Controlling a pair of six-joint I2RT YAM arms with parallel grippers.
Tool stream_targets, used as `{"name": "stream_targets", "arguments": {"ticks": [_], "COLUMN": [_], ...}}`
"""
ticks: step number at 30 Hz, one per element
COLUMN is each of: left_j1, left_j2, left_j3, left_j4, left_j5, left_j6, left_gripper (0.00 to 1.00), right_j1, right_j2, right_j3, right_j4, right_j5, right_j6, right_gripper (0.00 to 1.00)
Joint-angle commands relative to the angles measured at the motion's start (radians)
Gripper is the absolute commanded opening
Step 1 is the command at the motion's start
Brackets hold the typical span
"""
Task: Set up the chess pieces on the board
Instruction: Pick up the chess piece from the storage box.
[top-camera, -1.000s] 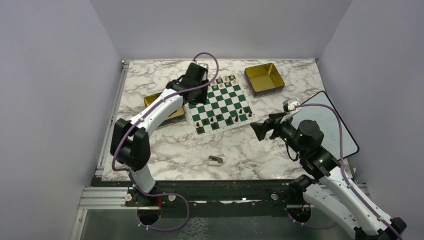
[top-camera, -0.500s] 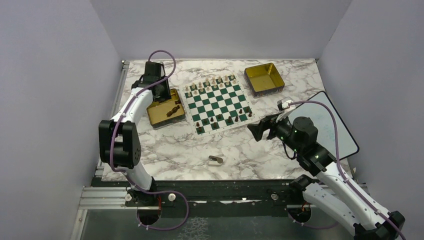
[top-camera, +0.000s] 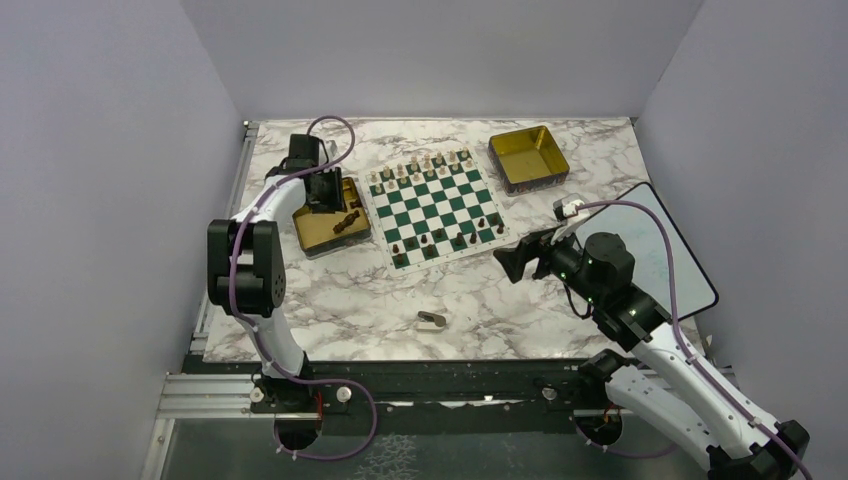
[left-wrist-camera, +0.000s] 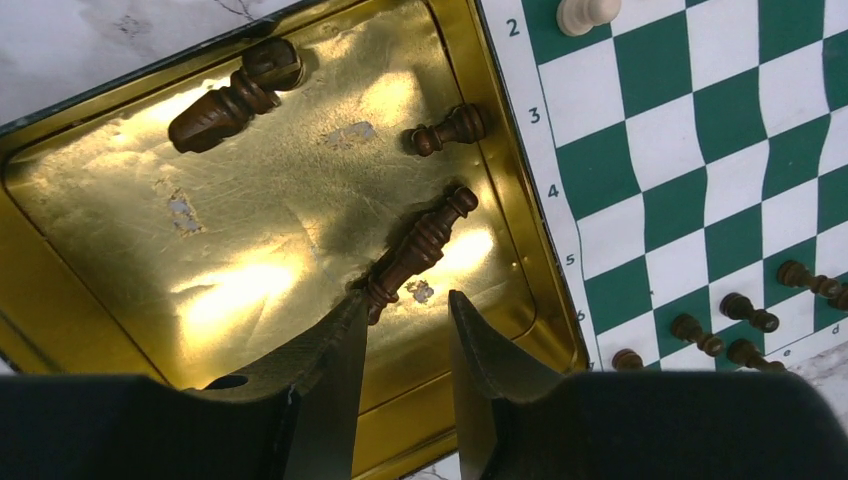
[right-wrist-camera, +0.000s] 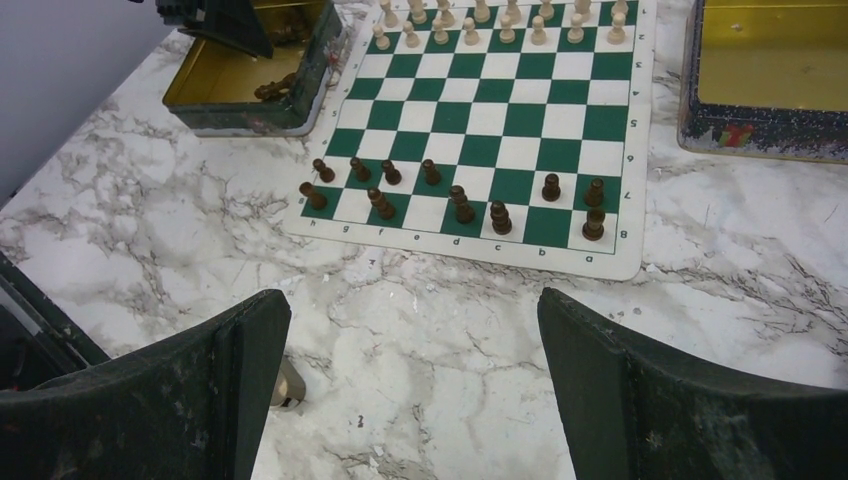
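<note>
My left gripper moves down and over to the ringed part near the long piece's far end next, because only its near end reaches the fingers.
The green and white board lies mid-table. Several dark chess pieces stand along its near rows. Three more dark pieces lie on their sides in the left gold tin: a thick one, a short one and a long one. My left gripper hangs low over this tin, open a little, with nothing between its fingers. The long piece's base lies right at the left fingertip. My right gripper is wide open above bare marble, short of the board's near edge.
Cream pieces line the board's far rows. A second gold tin stands at the back right. A small tan cylinder lies on the marble near the front. A black-edged pad lies at the right.
My left arm swung from the board's far left corner to above the left tin and dropped toward its pieces. The right gripper shifted slightly left.
</note>
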Motion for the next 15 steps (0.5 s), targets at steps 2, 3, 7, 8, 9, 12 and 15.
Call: {"name": "stream_targets", "arguments": {"ticks": [2, 3, 7, 8, 9, 12, 15], "left_j1": [0.0, 0.001, 0.0, -0.001, -0.001, -0.003, -0.002], "left_j2": [0.057, 0.062, 0.082, 0.086, 0.092, 0.108, 0.12], "left_j3": [0.015, 0.016, 0.023, 0.023, 0.022, 0.023, 0.016], "left_j4": [0.036, 0.042, 0.059, 0.065, 0.072, 0.092, 0.113], "left_j5": [0.076, 0.081, 0.095, 0.095, 0.098, 0.104, 0.115], "left_j6": [0.049, 0.052, 0.057, 0.058, 0.06, 0.068, 0.074], "left_gripper": [0.37, 0.37, 0.37, 0.38, 0.38, 0.38, 0.39], "right_j1": [0.004, 0.004, 0.005, 0.005, 0.004, 0.004, 0.004], "right_j2": [0.002, 0.006, 0.017, 0.02, 0.023, 0.029, 0.039], "right_j3": [0.049, 0.049, 0.055, 0.056, 0.057, 0.053, 0.063], "right_j4": [0.027, 0.028, 0.033, 0.032, 0.033, 0.049, 0.04], "right_j5": [-0.012, -0.012, -0.016, -0.015, -0.014, -0.009, -0.009], "right_j6": [0.005, 0.005, 0.003, 0.002, 0.003, 0.006, -0.001], "right_gripper": [1.0, 1.0, 1.0, 1.0, 1.0, 1.0, 1.0]}}
